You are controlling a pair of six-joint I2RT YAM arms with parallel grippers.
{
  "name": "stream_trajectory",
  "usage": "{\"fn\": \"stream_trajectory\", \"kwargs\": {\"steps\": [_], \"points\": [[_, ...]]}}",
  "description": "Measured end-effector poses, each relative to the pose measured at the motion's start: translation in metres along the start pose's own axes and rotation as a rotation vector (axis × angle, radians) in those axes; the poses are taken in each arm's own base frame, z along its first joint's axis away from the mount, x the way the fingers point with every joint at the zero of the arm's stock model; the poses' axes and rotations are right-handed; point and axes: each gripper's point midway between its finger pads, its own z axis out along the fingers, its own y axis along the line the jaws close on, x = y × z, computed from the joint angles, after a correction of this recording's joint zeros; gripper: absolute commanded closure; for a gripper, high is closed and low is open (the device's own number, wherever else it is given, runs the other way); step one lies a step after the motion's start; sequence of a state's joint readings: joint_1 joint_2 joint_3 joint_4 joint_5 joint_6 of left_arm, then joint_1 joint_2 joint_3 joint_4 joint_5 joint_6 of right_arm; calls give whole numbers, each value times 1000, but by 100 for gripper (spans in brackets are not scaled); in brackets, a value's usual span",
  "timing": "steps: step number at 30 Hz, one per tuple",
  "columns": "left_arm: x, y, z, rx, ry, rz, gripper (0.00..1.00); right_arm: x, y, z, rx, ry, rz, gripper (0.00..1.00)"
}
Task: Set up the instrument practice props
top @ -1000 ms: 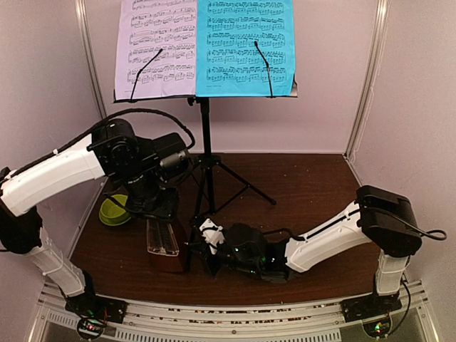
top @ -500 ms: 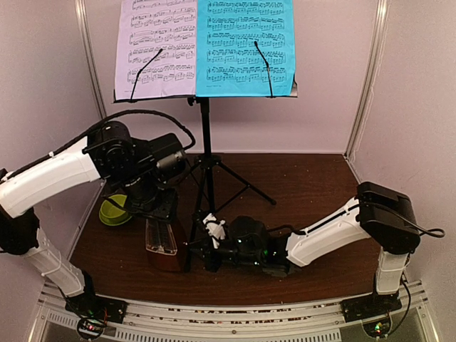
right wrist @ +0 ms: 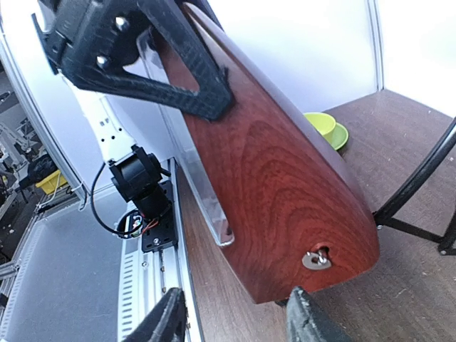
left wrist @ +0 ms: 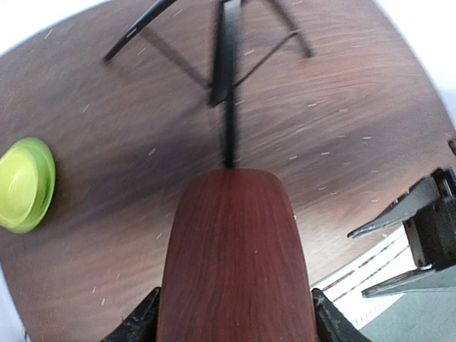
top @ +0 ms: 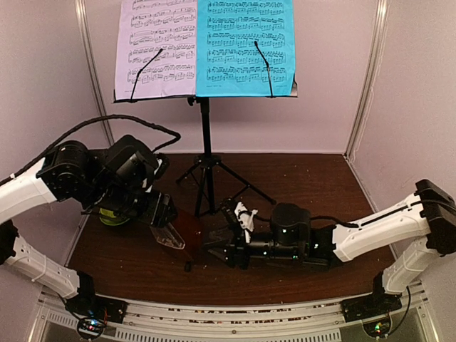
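Observation:
Next I need to move my left gripper to the right in the top view and down to set the metronome's base on bare wood, since the metronome hangs tilted above the table.
The black music stand (top: 206, 135) stands at the back with a lilac sheet (top: 157, 50) and a cyan sheet (top: 246, 46) on its desk. My left gripper (top: 165, 217) is shut on the reddish-brown metronome (top: 187, 229) and holds it tilted over the table. In the left wrist view the metronome (left wrist: 235, 263) fills the span between the fingers (left wrist: 139, 324). My right gripper (top: 216, 249) is open beside the metronome's lower end. The right wrist view shows the wooden body (right wrist: 278, 192), its clear cover (right wrist: 192, 171) and a metal key (right wrist: 315, 258) just above my right gripper (right wrist: 235, 320).
A lime-green bowl (top: 110, 214) sits at the left, partly behind the left arm, and shows as the bowl (left wrist: 25, 185) in the left wrist view. Tripod legs (top: 235, 182) spread across the table's middle. A small black tripod foot rests near the front edge.
The metronome stood upright near the front left; the left gripper has tipped it and carried it right. The right arm has drawn back to the right and its jaws have opened.

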State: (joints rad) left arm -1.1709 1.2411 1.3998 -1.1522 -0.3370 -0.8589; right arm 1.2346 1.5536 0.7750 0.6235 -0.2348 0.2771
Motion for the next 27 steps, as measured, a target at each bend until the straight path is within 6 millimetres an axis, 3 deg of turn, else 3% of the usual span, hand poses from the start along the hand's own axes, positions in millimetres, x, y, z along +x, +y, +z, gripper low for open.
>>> {"fn": "stream_trajectory", "kwargs": {"steps": [5, 10, 13, 18, 20, 27], "points": [[-11, -31, -7, 101, -84, 104, 100, -23, 3, -35, 42, -42, -9, 38], [-23, -53, -7, 147, -157, 170, 100, -27, -12, -68, 156, -46, 0, 29], [-29, -64, 6, 130, -170, 213, 100, -23, -26, -88, 239, -34, 14, 21], [-28, -90, 47, 85, -137, 313, 100, -18, -53, -126, 384, -33, 48, 10], [-26, -99, 62, 78, -124, 350, 100, -18, -62, -140, 432, -40, 72, 1], [-25, -133, 101, 84, -80, 474, 100, -9, -98, -182, 571, -84, 210, 0]]}}
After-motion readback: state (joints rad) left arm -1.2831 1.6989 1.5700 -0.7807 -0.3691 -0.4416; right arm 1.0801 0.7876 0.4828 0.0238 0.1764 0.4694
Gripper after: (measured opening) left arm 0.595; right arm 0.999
